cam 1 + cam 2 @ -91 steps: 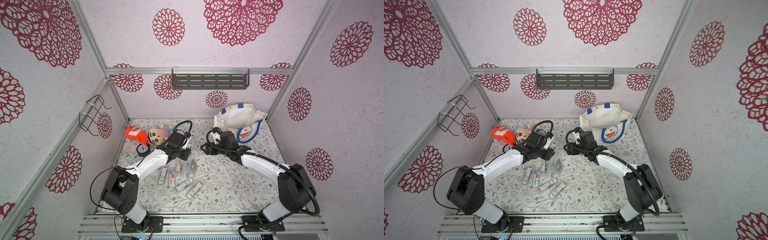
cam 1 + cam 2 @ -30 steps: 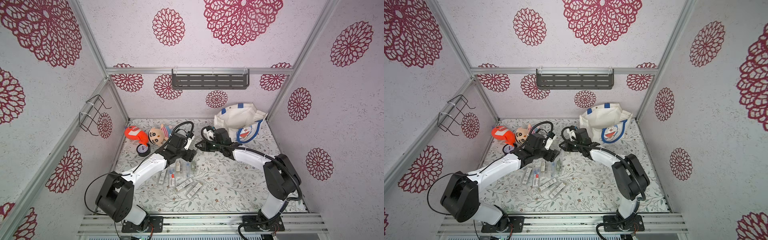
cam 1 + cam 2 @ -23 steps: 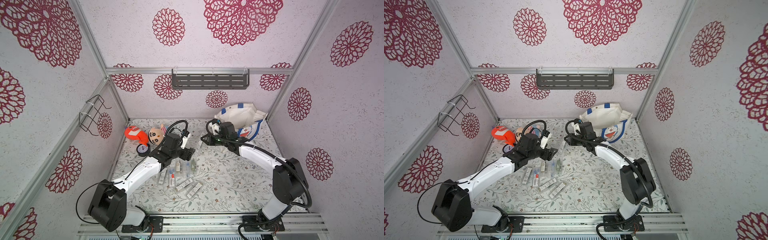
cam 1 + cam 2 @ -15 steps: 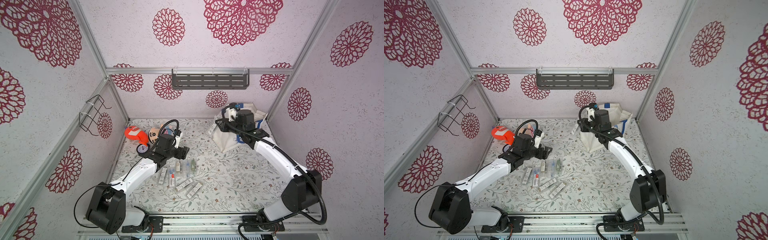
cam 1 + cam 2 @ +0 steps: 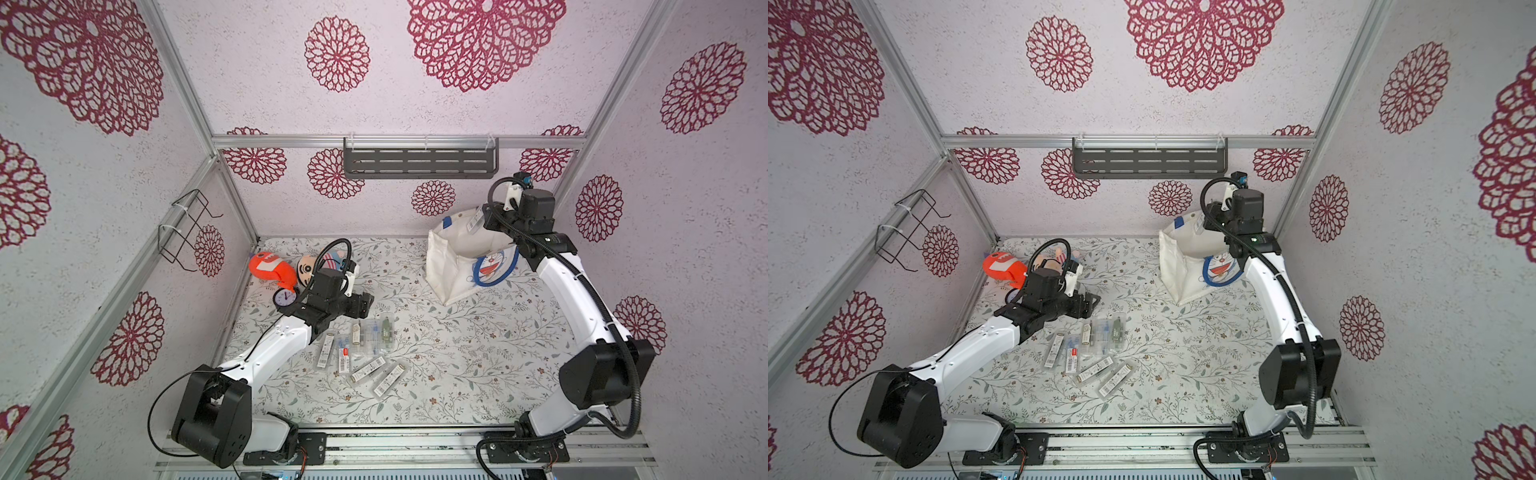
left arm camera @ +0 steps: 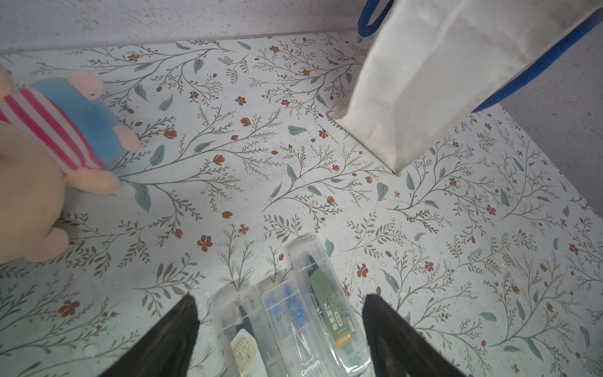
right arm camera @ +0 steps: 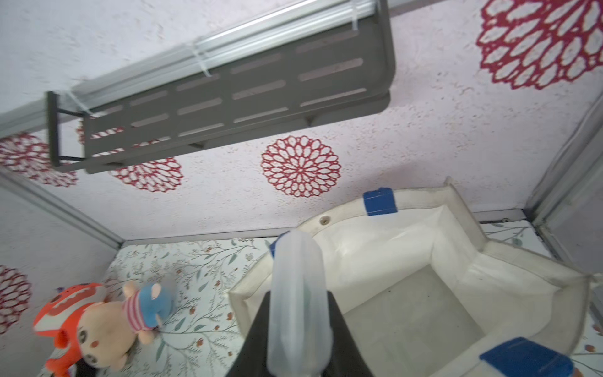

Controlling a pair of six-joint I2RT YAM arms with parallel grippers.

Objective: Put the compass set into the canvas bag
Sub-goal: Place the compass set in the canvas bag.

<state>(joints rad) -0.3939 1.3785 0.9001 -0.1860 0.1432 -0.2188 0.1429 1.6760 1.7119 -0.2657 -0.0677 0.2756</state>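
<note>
The canvas bag's empty inside is below my right gripper, so the gripper should next tip downward and go down past the bag's rim to release the compass set in there.
The canvas bag (image 5: 453, 270) (image 5: 1183, 270) stands upright at the back right, mouth open, with a blue cat print on its side. My right gripper (image 5: 484, 222) (image 7: 298, 303) hangs just above the bag's rim, shut on a clear compass set (image 5: 473, 220) (image 7: 298, 277). The bag's inside (image 7: 408, 303) holds nothing. Several more compass sets (image 5: 365, 340) (image 6: 293, 326) lie on the floral table at centre left. My left gripper (image 5: 368, 301) (image 6: 279, 298) hovers over their far end, open, holding nothing.
An orange plush (image 5: 268, 266), a striped doll (image 5: 309, 268) (image 6: 65, 130) and a small clock (image 5: 284, 297) lie at the back left. A grey shelf (image 5: 419, 160) hangs on the back wall. A wire rack (image 5: 187, 226) hangs on the left wall.
My right arm has carried the clear case from the table's middle up and back to above the bag's mouth. My left gripper has drawn back leftwards, open.
</note>
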